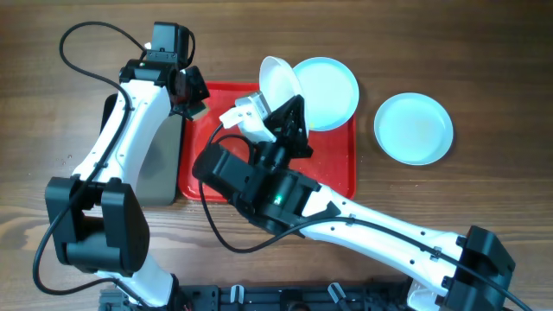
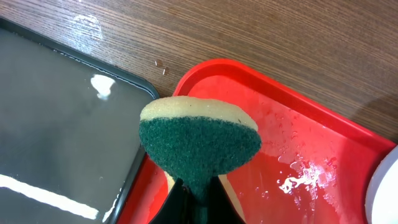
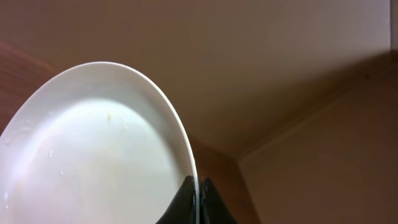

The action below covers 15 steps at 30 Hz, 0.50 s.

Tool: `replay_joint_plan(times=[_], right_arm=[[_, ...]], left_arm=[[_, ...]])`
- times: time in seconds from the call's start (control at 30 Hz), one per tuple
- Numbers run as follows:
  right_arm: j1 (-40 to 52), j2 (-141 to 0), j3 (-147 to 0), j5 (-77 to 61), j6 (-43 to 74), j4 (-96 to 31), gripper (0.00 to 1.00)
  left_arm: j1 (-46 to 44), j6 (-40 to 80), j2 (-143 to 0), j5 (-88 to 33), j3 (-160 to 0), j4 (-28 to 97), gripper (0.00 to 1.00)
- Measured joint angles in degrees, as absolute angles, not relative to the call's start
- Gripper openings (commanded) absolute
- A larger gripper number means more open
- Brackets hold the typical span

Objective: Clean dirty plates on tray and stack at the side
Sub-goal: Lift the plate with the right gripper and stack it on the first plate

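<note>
The right gripper will next carry the white plate (image 1: 278, 82) across, lower it onto the mint-blue plate beside the tray and let go of it, because that plate lies clear for stacking.
My right gripper (image 1: 289, 112) is shut on the rim of the white plate (image 1: 278, 82) and holds it tilted on edge above the far part of the red tray (image 1: 339, 173). In the right wrist view the white plate (image 3: 93, 162) fills the left, with its rim between the fingers (image 3: 198, 186). One mint-blue plate (image 1: 333, 91) lies on the tray's far right corner. The other mint-blue plate (image 1: 413, 128) lies on the table right of the tray. My left gripper (image 2: 200, 193) is shut on a yellow-and-green sponge (image 2: 199, 146) above the wet tray's (image 2: 298, 155) far left corner.
A black tray with a grey bottom (image 1: 160, 164) lies left of the red tray and shows wet streaks in the left wrist view (image 2: 56, 124). Water droplets sit on the red tray. The right arm stretches across the table's near right side.
</note>
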<state>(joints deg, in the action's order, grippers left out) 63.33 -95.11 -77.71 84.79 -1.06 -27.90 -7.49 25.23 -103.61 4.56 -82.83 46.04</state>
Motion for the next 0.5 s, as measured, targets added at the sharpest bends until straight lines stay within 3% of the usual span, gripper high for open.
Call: replay_joint_plan(times=[0.33,0.5], right_arm=[[63.33,-95.11,-77.71,84.12,-4.6,-26.06,0.05],[63.13,-94.91,-76.97,69.54,3.64,-37.45,0.05]], left_arm=[[-7.49,25.23,-103.61,4.56,-82.83,46.02,0.04],[-7.49,25.23,-103.61,4.54,-82.81,46.02,0.04]])
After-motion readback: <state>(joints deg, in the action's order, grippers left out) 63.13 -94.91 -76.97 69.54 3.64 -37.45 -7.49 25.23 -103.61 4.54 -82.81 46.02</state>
